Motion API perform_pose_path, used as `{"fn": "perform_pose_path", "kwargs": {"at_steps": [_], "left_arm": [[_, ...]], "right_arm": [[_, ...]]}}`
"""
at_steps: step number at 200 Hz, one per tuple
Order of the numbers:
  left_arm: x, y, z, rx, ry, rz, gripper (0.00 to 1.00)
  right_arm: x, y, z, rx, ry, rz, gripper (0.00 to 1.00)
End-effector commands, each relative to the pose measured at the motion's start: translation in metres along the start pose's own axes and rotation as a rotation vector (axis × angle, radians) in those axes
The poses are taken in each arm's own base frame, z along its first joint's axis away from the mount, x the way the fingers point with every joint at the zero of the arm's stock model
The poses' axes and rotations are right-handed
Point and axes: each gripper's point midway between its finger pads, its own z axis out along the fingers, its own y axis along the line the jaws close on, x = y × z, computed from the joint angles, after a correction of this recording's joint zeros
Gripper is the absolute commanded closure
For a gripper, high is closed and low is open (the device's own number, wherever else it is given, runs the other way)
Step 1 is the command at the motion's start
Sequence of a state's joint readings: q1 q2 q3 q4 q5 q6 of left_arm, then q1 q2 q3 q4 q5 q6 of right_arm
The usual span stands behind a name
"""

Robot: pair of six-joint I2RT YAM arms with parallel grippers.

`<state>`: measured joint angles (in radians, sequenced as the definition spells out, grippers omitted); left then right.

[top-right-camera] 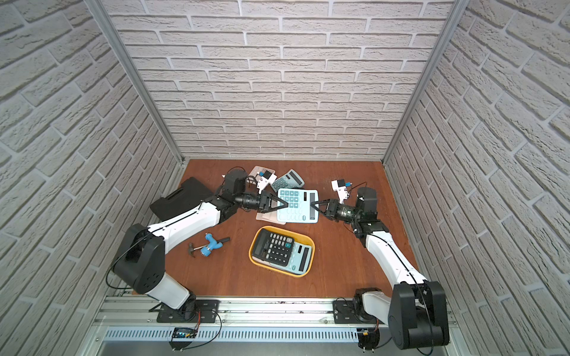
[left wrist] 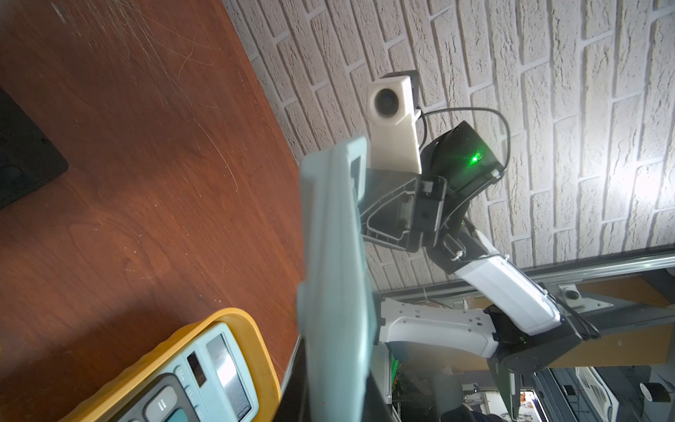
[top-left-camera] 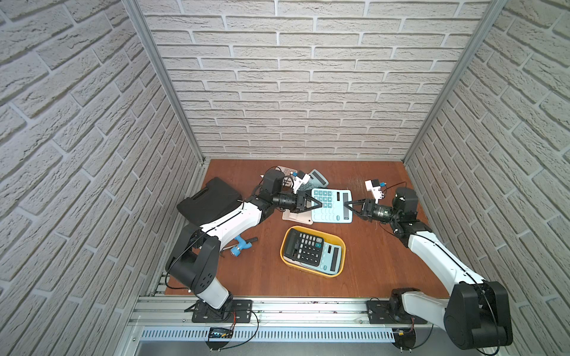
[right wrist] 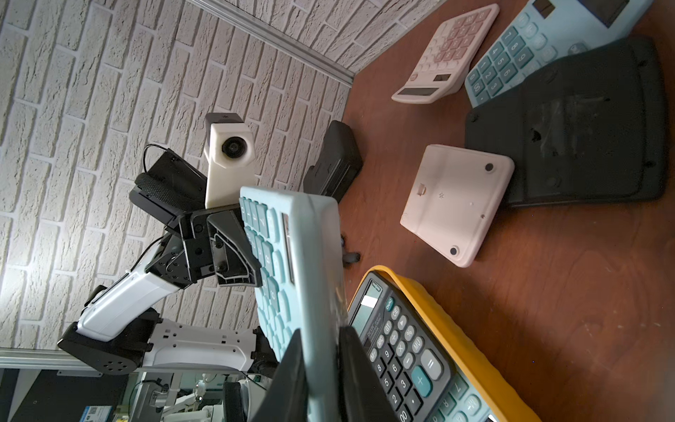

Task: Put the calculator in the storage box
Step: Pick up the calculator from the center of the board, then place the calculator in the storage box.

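Note:
The display edge should come over the box's light blue calculator next, still held, as my right gripper draws back and down, since the storage box lies below the gripper and farther back.
A large light blue calculator [top-left-camera: 331, 205] [top-right-camera: 297, 205] hangs above the table behind the storage box, held from both ends. My left gripper [top-left-camera: 320, 205] [top-right-camera: 287, 206] is shut on its keypad end, and my right gripper [top-left-camera: 344, 204] [top-right-camera: 311, 204] is shut on its display end. In the wrist views the calculator [left wrist: 336, 255] [right wrist: 310, 255] runs edge-on out of each gripper [left wrist: 336, 402] [right wrist: 321, 383]. The yellow storage box [top-left-camera: 311, 228] [top-right-camera: 277, 228] [left wrist: 252, 339] [right wrist: 456, 329] holds a black calculator [top-left-camera: 303, 246] lying on a light blue one [top-left-camera: 331, 257].
A pale pink calculator [top-left-camera: 296, 217] lies face down under the held one. More calculators [top-left-camera: 317, 178] lie at the back, one of them black and face down [right wrist: 569, 120]. A black moulded case [top-left-camera: 209, 200] sits at the left and a blue-handled hammer [top-left-camera: 239, 245] in front of it.

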<state>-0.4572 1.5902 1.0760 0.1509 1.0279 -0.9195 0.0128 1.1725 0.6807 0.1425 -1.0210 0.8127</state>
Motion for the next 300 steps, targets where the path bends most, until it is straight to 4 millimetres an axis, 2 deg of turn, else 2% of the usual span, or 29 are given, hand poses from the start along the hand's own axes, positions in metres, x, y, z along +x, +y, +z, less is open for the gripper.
{"fn": "perform_pose_path", "kwargs": {"at_steps": [1,10,43,59,109,157,230,300], "left_arm": [[0.005,-0.013,0.000,0.027,0.016,0.068,0.80],[0.005,-0.012,-0.001,0.019,0.012,0.066,0.67],[0.002,0.005,-0.016,-0.101,-0.038,0.055,0.26],[-0.002,0.016,-0.029,-0.195,-0.080,0.058,0.02],[-0.002,0.049,-0.079,-0.514,-0.195,0.062,0.02],[0.009,0.067,-0.102,-0.630,-0.241,0.048,0.02],[0.025,0.095,-0.103,-0.664,-0.248,-0.002,0.02],[0.032,0.105,-0.100,-0.662,-0.241,-0.022,0.02]], "right_arm": [[0.012,0.011,0.004,-0.026,0.023,-0.015,0.90],[0.017,0.006,0.005,-0.002,0.028,0.009,0.97],[0.034,0.004,0.002,0.067,0.038,0.031,0.97],[0.044,-0.001,-0.002,0.111,0.044,0.047,0.97],[0.083,-0.027,-0.014,0.247,0.059,0.140,0.97],[0.114,-0.043,-0.027,0.365,0.033,0.160,0.97],[0.139,-0.063,-0.019,0.419,0.021,0.191,0.97],[0.138,-0.069,-0.007,0.436,-0.048,0.211,0.97]]}}
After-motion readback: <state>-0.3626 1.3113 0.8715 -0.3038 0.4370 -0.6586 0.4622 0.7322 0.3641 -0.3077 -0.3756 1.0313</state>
